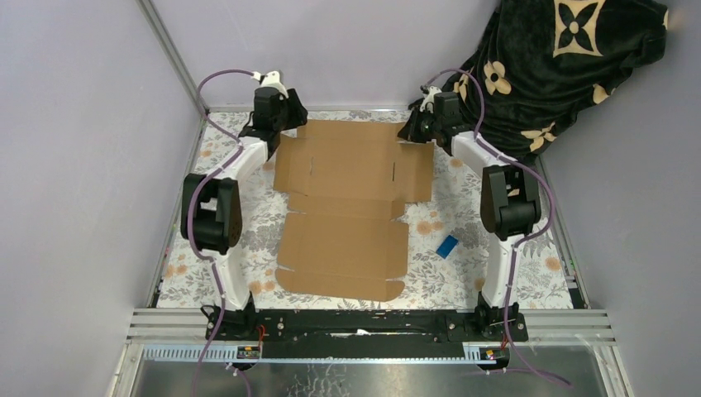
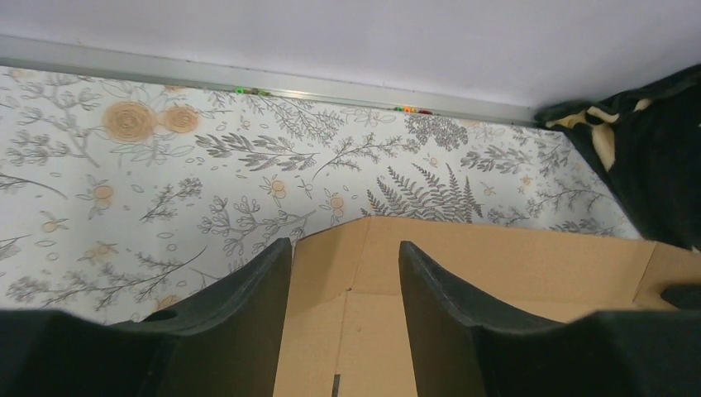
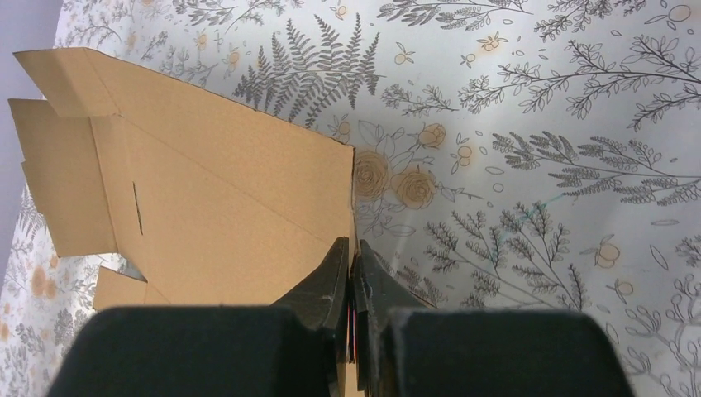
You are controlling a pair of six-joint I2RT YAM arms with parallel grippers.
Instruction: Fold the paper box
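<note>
I will next draw my right gripper back toward the paper box's slit nearest it and release the paper box's edge there, because the paper box's far edge is close to the back bar.
The paper box (image 1: 347, 215) is a flat brown cardboard sheet with flaps and slits, lying unfolded in the middle of the flowered table. My left gripper (image 1: 283, 124) is at its far left corner. In the left wrist view the gripper (image 2: 345, 244) is open, its two fingers astride the corner flap of the paper box (image 2: 496, 265) without pressing it. My right gripper (image 1: 412, 132) is at the far right corner. In the right wrist view the gripper (image 3: 354, 244) is shut on the sheet's thin edge, and the paper box (image 3: 207, 190) spreads away to the left.
A small blue object (image 1: 447, 246) lies on the table right of the sheet. A black blanket with tan flowers (image 1: 562, 66) fills the far right corner. Grey walls and a metal rail (image 2: 248, 83) border the table at the back and sides.
</note>
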